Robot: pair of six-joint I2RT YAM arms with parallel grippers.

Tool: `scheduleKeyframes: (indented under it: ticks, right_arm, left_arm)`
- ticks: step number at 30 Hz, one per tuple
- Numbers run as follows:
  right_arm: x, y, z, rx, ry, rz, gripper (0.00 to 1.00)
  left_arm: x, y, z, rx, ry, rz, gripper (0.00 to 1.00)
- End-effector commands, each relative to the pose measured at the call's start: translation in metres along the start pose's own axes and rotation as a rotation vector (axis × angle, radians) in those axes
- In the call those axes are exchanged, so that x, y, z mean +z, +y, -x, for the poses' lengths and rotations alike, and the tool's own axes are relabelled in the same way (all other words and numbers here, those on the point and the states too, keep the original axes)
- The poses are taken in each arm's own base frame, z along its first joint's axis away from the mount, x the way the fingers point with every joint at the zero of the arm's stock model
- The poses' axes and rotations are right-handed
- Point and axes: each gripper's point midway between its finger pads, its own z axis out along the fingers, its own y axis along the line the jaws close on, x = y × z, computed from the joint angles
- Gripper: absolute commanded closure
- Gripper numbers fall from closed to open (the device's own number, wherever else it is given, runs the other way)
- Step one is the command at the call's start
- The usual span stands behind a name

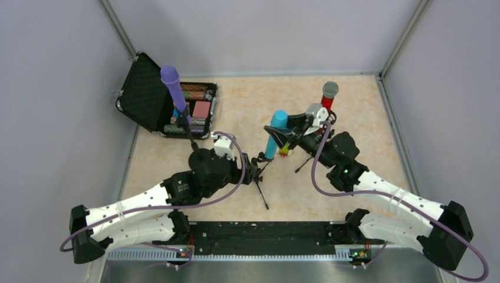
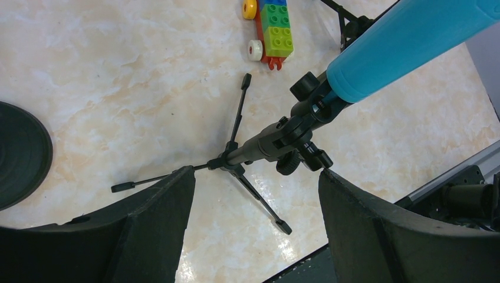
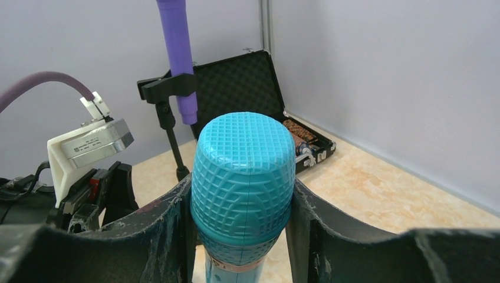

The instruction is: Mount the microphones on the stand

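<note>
The stand's black joint below the cyan microphone lies beyond my open fingers. My left gripper moves toward the right in the top view onto it next.
The cyan microphone stands tilted on a black tripod stand at mid table. My right gripper is shut on its head, one finger pressed to each side. My left gripper is open, low beside the stand's post, with nothing between its fingers. The purple microphone sits in the clip of another stand at the left. The red microphone with a grey head stands upright behind my right wrist, its lower part hidden.
An open black foam-lined case with small items sits at the back left. A multicoloured block toy lies by the cyan microphone's stand. Another tripod's legs stand close by. Grey walls close three sides.
</note>
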Motion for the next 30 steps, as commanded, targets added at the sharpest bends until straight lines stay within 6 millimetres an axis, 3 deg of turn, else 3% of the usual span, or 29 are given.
scheduleKeyframes:
  ticks: [1, 7, 11, 14, 17, 20, 25, 30]
  right_arm:
    - [-0.022, -0.002, -0.098, -0.013, 0.299, -0.014, 1.0]
    - [-0.024, 0.0, -0.107, -0.017, 0.304, -0.008, 1.0]
    - [-0.019, 0.005, -0.091, -0.028, 0.283, 0.019, 1.0]
    - [-0.015, 0.011, -0.07, -0.039, 0.246, 0.048, 0.8]
    - [-0.013, 0.014, -0.046, -0.032, 0.19, 0.052, 0.37]
    - [-0.015, 0.018, -0.019, -0.01, 0.119, 0.055, 0.12]
    - [-0.026, 0.025, 0.005, 0.024, 0.066, 0.073, 0.02]
    - [-0.037, 0.025, -0.001, 0.052, 0.111, 0.057, 0.01]
  left_arm:
    - [-0.001, -0.003, 0.012, -0.016, -0.039, -0.007, 0.19]
    - [-0.002, -0.002, 0.013, -0.013, -0.042, -0.006, 0.19]
    - [-0.003, 0.0, 0.013, -0.01, -0.044, 0.002, 0.19]
    - [-0.004, 0.002, 0.014, -0.01, -0.051, 0.007, 0.19]
    - [-0.005, 0.005, 0.014, -0.007, -0.061, 0.011, 0.19]
    - [-0.006, 0.006, 0.014, -0.004, -0.068, 0.007, 0.18]
    - [-0.011, 0.0, 0.017, 0.011, -0.095, -0.055, 0.16]
    - [-0.015, -0.017, 0.021, 0.077, -0.16, -0.197, 0.16]
